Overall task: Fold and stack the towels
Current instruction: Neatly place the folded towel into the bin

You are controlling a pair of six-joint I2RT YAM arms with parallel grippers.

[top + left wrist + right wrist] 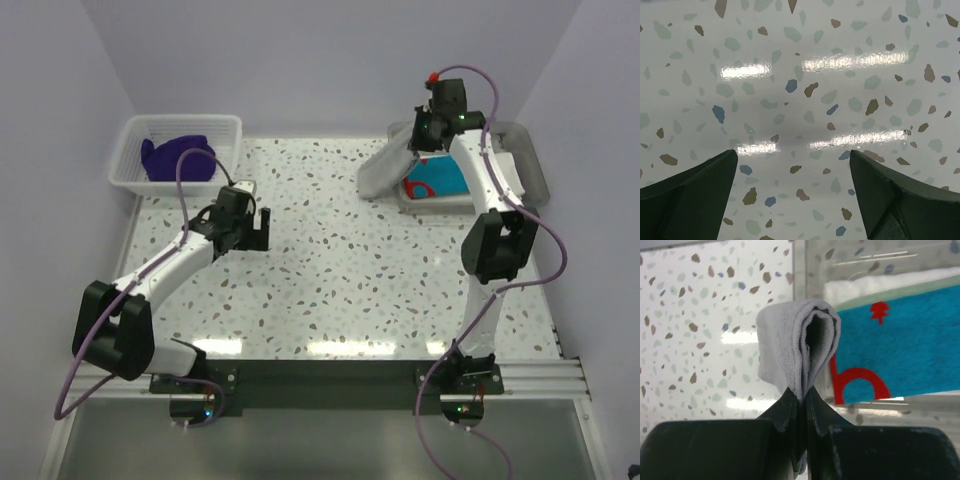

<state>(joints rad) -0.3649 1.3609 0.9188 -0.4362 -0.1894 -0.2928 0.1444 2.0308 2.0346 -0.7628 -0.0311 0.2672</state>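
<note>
I should move my right gripper to the right in the top view, where the stack lies, then lower it to release the grey towel (386,168) onto the patterned towel (437,180).
My right gripper (424,130) is shut on the grey towel (386,168), which hangs from it down to the table beside the clear tray (530,160). In the right wrist view the grey towel (797,347) is pinched folded between my fingers (802,400). The turquoise-and-red patterned towel (437,180) lies flat in the tray, with mint and white towel edges under it (880,287). The dark purple towel (178,157) lies crumpled in the white basket (130,150). My left gripper (252,230) is open and empty over bare table (792,165).
The white slatted basket stands at the back left corner. The clear grey tray stands at the back right, by the wall. Speckled tabletop (330,270) lies between the arms.
</note>
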